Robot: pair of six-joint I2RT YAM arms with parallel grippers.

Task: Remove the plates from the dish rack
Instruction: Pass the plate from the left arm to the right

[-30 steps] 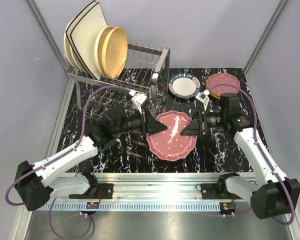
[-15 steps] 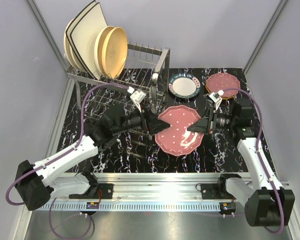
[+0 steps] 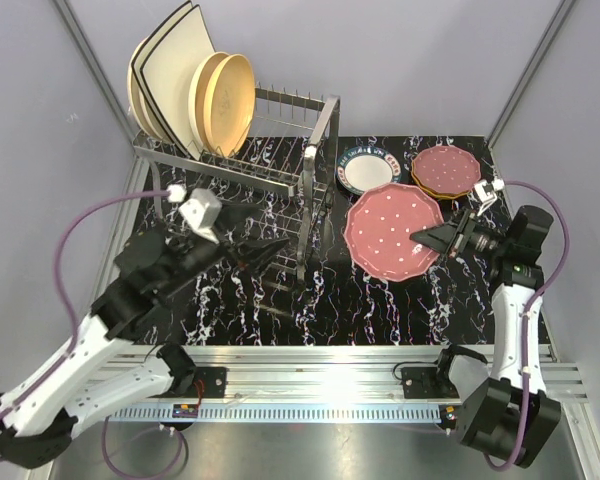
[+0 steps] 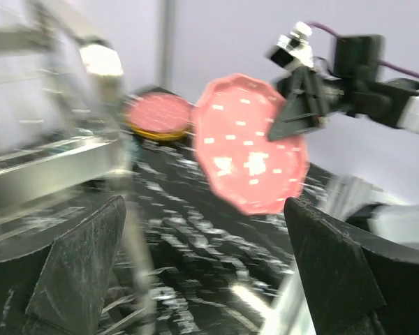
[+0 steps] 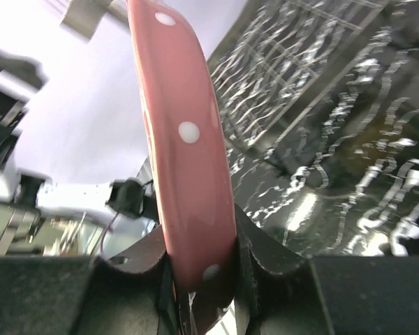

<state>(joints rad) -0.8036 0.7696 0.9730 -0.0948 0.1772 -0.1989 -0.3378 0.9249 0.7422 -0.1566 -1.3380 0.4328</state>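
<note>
I need to carry the dotted match of the pink plate on the orange one outward and down to that pink plate with my right gripper next, and let go of it there.
The silver wire dish rack [image 3: 280, 160] stands at the back left. Cream square plates [image 3: 165, 75] and yellow round plates [image 3: 228, 100] stand upright in its top tier. My right gripper [image 3: 425, 238] is shut on the rim of a pink white-dotted plate [image 3: 390, 230], held tilted above the table right of the rack. In the right wrist view the plate's edge [image 5: 188, 153] sits clamped between both fingers of the gripper [image 5: 199, 279]. My left gripper [image 3: 270, 250] stands open and empty by the rack's lower tier. The left wrist view shows its fingers [image 4: 84, 265] wide apart, with the pink plate [image 4: 251, 150] beyond them.
On the black marbled table [image 3: 380, 300] at the back right lie a white plate with a dark patterned rim [image 3: 368, 170] and another pink plate on an orange one [image 3: 445, 170]. Grey walls close in on the left, back and right.
My left gripper opened, let go of the pink plate and drew back to the left. The right gripper carried the plate right and toward the back.
</note>
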